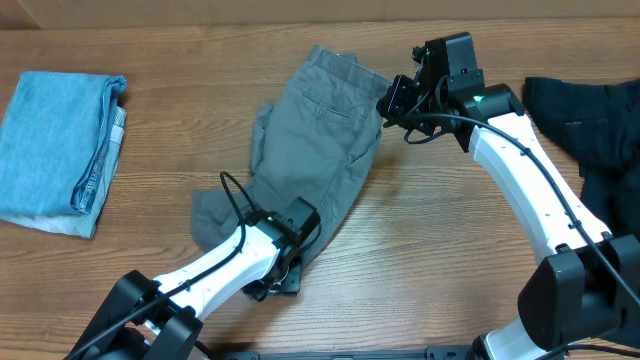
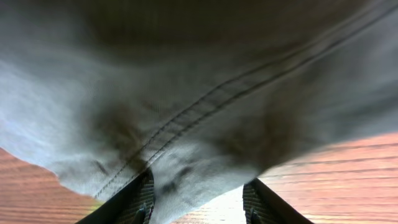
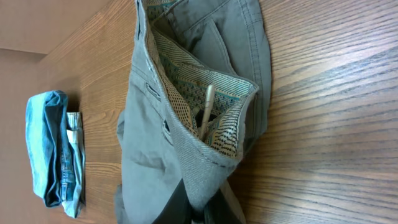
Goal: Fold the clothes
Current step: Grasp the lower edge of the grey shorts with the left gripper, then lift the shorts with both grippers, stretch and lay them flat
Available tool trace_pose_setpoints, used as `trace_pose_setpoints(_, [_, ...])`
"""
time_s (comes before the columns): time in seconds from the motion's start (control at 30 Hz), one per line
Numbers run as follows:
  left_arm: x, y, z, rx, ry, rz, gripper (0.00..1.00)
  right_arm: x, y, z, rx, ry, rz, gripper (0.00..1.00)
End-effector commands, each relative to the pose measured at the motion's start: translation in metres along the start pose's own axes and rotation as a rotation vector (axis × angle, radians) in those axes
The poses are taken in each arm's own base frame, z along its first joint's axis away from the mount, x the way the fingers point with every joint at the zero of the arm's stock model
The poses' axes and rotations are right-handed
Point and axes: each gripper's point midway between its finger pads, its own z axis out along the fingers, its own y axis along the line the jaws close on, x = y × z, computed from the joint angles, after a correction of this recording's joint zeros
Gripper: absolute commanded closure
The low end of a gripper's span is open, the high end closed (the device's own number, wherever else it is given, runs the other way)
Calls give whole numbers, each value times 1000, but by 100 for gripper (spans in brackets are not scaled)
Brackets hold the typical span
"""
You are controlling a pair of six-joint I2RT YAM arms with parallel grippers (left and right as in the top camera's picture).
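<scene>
The shorts (image 1: pixel 322 130) lie slanted and bunched. The waistband corner next goes up, outward and down in my right gripper, then gets released at the table's far edge.
The grey shorts (image 1: pixel 322 130) are partly lifted in the middle of the table, waistband held up at the far right and legs toward the near left. My right gripper (image 1: pixel 392 102) is shut on the waistband (image 3: pixel 211 168); the wrist view shows its jaws (image 3: pixel 208 208) pinching the band and the pale striped lining open above. My left gripper (image 1: pixel 290 262) sits at the near leg hem. Its jaws (image 2: pixel 198 208) are wide apart with a fold of grey cloth (image 2: pixel 205 112) hanging between them, not pinched. A folded light-blue garment (image 1: pixel 60 145) lies at far left. A black garment (image 1: pixel 590 125) lies at far right.
The wooden table (image 1: pixel 450 250) shows bare around the shorts. The blue garment also shows in the right wrist view (image 3: pixel 56 149). The right arm (image 1: pixel 530 190) reaches across the right side of the table.
</scene>
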Motion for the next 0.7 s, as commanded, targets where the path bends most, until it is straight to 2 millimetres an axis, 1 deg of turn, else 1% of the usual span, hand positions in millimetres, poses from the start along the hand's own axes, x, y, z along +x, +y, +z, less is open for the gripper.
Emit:
trace_pose_setpoints(0.0, [8, -1, 5, 8, 34, -28, 59, -15, 18, -20, -31, -68, -32, 96])
trace_pose_setpoints(0.03, [9, -1, 5, 8, 34, -28, 67, -15, 18, -20, -31, -68, -32, 96])
trace_pose_setpoints(0.1, [9, -1, 4, 4, 40, -27, 94, -15, 18, -20, -29, -69, -54, 96])
trace_pose_setpoints(0.13, [7, 0, -4, -8, 40, -16, 96, -16, 18, -22, -32, -74, -59, 96])
trace_pose_setpoints(0.2, [-4, 9, -27, -88, 8, 4, 96, -19, 21, -25, -37, -84, -91, 96])
trace_pose_setpoints(0.23, [-13, 14, -46, -137, -24, 6, 96, -20, 24, -28, -38, -88, -121, 96])
trace_pose_setpoints(0.27, [-21, 15, -61, -157, -54, 6, 96, -22, 26, -30, -38, -91, -152, 96])
trace_pose_setpoints(0.3, [-31, 14, -81, -169, -93, 5, 96, -24, 28, -33, -37, -97, -196, 96])
trace_pose_setpoints(0.37, [-48, 12, -112, -178, -169, 3, 96, -29, 27, -39, -5, -115, -207, 96])
trace_pose_setpoints(0.4, [-58, 12, -131, -187, -221, -3, 96, -31, 28, -45, 11, -119, -218, 96])
trace_pose_setpoints(0.43, [-71, 15, -157, -206, -291, -12, 96, -33, 27, -53, 43, -125, -215, 96])
trace_pose_setpoints(0.47, [-77, 18, -175, -216, -332, -10, 96, -35, 29, -57, 47, -127, -232, 96])
trace_pose_setpoints(0.5, [-82, 23, -187, -239, -362, -18, 96, -37, 31, -60, 45, -136, -233, 96])
trace_pose_setpoints(0.53, [-88, 35, -203, -283, -408, -40, 96, -43, 36, -67, 43, -158, -236, 96])
trace_pose_setpoints(0.57, [-96, 46, -231, -292, -469, -87, 96, -52, 41, -85, 52, -186, -222, 96])
trace_pose_setpoints(0.6, [-103, 54, -254, -272, -521, -131, 96, -57, 45, -101, 62, -203, -207, 96])
trace_pose_setpoints(0.67, [-117, 65, -294, -218, -618, -172, 96, -66, 55, -133, 70, -242, -205, 96])
